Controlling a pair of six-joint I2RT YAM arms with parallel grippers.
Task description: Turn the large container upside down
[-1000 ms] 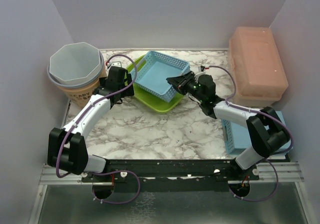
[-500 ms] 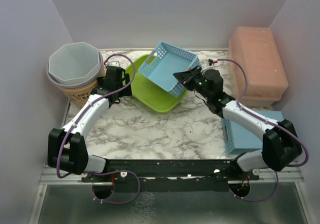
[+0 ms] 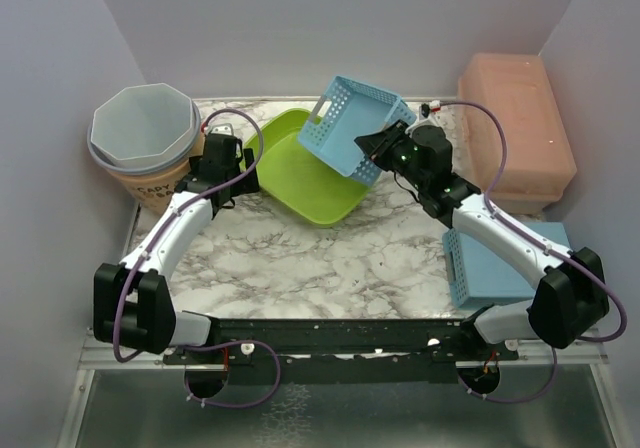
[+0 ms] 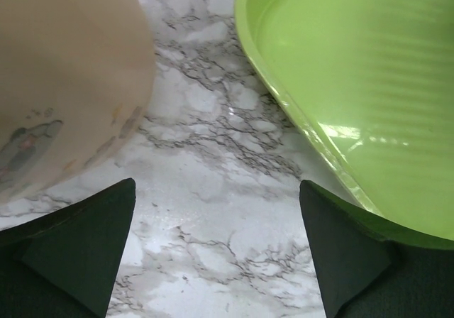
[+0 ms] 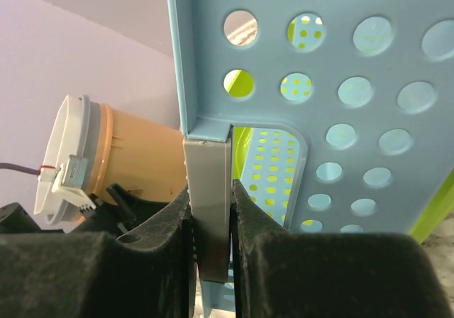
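My right gripper should turn the basket [image 3: 352,125] bottom-up. It should then lower it onto the marble [image 3: 451,130] beside the pink box and let it go.
A light blue perforated basket [image 3: 352,125] hangs in the air, tilted steeply above the back right of a lime green tray [image 3: 298,175]. My right gripper [image 3: 380,148] is shut on the basket's near wall; in the right wrist view the pads [image 5: 211,218] pinch a grey edge strip of the basket [image 5: 355,119]. My left gripper [image 3: 228,173] is open and empty, low over the marble between a tan tub and the green tray [image 4: 355,84]. In the left wrist view its fingers [image 4: 216,254] are wide apart over bare marble.
A tan tub with a grey octagonal liner [image 3: 145,133] stands at the back left, close to my left gripper [image 4: 64,62]. A pink lidded box [image 3: 515,128] stands at the back right. A second blue perforated piece [image 3: 490,263] lies flat at the right front.
My right gripper has lifted the blue basket out of the green tray and tipped it up, moving back and right. My left gripper has shifted slightly left.
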